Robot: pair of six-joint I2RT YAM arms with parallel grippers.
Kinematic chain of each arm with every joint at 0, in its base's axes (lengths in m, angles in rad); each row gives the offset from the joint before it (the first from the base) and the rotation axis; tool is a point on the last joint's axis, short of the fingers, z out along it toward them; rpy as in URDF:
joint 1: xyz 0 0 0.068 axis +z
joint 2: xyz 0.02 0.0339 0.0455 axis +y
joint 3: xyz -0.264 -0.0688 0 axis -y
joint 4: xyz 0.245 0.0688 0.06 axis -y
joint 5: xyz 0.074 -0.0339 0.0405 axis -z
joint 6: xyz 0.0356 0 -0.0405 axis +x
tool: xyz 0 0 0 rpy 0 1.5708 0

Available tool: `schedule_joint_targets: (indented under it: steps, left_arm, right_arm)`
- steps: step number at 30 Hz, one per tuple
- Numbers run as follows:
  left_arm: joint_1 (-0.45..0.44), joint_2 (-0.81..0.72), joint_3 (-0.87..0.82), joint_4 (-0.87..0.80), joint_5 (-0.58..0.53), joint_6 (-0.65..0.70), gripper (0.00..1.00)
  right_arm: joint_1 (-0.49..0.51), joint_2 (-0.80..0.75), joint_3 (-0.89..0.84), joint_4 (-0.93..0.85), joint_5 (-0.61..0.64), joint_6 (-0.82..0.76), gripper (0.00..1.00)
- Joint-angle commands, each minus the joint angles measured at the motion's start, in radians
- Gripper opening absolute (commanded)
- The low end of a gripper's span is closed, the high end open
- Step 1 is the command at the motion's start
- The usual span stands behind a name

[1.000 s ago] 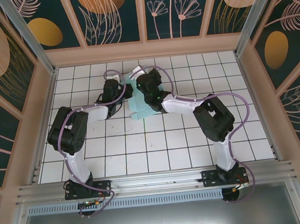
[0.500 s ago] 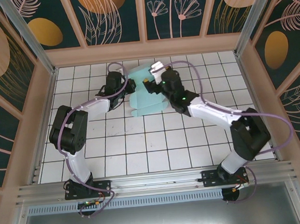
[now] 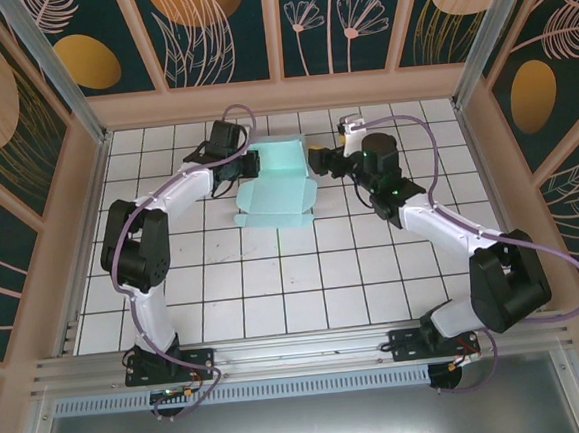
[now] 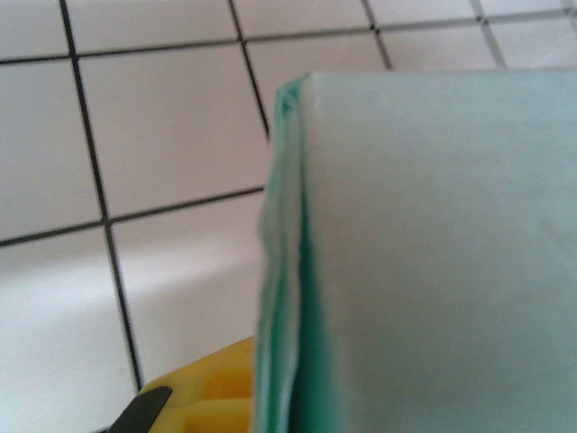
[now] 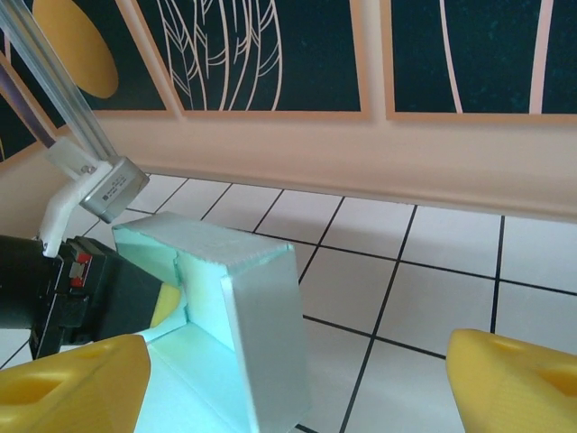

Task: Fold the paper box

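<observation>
Open tiles lie toward the arm bases. The box [image 3: 273, 193] will be carried back and lowered onto them next by my left gripper, away from the far edge of the tiles, and then my gripper will release the box's side.
The paper box [image 3: 273, 193] is pale teal card lying at the back middle of the tiled floor, partly folded, with walls raised at its far end. My left gripper [image 3: 248, 166] is shut on the box's left wall. That wall's edge [image 4: 281, 271] stands right beside one yellow finger [image 4: 203, 397]. My right gripper [image 3: 317, 162] is open at the box's right side. Its yellow fingers [image 5: 72, 379] are spread wide, and the raised right wall of the box [image 5: 261, 307] stands beyond them, untouched. The left gripper's black body [image 5: 81, 289] shows behind the box.
A peach rail [image 5: 361, 153] and the dark patterned back wall run close behind the box. The white tiled floor [image 3: 304, 275] lies open in front of it, toward the arm bases. A metal corner post [image 5: 54, 99] stands at the left.
The right arm has swung right, off the top of the box, and its gripper now sits at the box's right side. The box and the left gripper have stayed about where they were.
</observation>
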Motion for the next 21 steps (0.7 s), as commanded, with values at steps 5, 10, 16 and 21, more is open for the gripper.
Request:
schedule_joint_targets:
  steps: [5,10,16,21]
  left_arm:
    - [-0.003,0.047,0.081,-0.445,-0.061,0.203,0.0]
    - [-0.002,0.079,0.123,-0.642,-0.126,0.254,0.0]
    - [-0.006,0.132,0.114,-0.777,-0.192,0.289,0.0]
    - [-0.006,0.185,0.132,-0.834,-0.222,0.299,0.11]
  right_arm:
    - [-0.046,-0.031,-0.046,0.055,-0.048,0.031,0.85]
    - [-0.061,-0.024,-0.057,0.05,-0.055,0.017,0.85]
    - [-0.067,-0.024,-0.069,0.04,-0.041,0.005,0.85]
    - [-0.068,-0.016,-0.072,0.04,-0.035,0.009,0.84]
